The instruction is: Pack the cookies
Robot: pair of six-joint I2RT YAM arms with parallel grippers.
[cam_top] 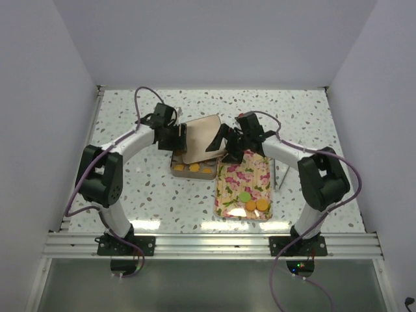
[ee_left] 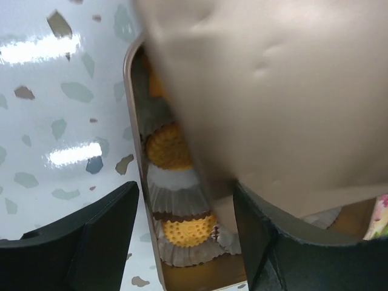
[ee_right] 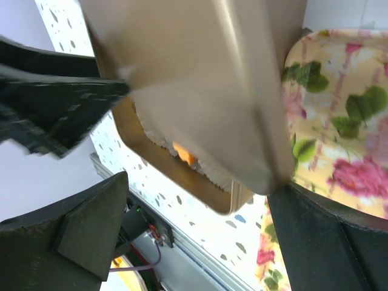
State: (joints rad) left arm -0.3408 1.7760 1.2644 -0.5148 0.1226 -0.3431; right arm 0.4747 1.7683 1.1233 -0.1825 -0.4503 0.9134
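Note:
My right gripper is touching the lid's corner with only one finger. It should next go up off the lid, then move outward and down until its fingers are on both sides of the lid's tray-side edge [cam_top: 223, 149] [ee_right: 267, 145].
Orange cookies [cam_top: 194, 168] sit in white paper cups inside a gold tin [cam_top: 174, 170]. They also show in the left wrist view [ee_left: 189, 229] and the right wrist view [ee_right: 185, 153]. A green cookie [cam_top: 244, 196] and two orange ones [cam_top: 257, 205] lie on the floral tray [cam_top: 250, 172]. The tin's beige lid [cam_top: 200, 138] hangs tilted over the tin between both grippers. My left gripper [cam_top: 177, 138] [ee_left: 185, 191] is open at the lid's left edge. My right gripper [cam_top: 227, 140] [ee_right: 200, 188] is open at its right edge, one finger [ee_right: 321, 236] touching the lid's corner.
The tin's left rim [ee_left: 134, 121] shows below, between the left fingers. The floral tray [ee_right: 339, 121] lies just right of the tin. Speckled tabletop [cam_top: 123, 123] surrounds both, with white walls at left, right and back. A metal rail [cam_top: 214, 244] runs along the near edge.

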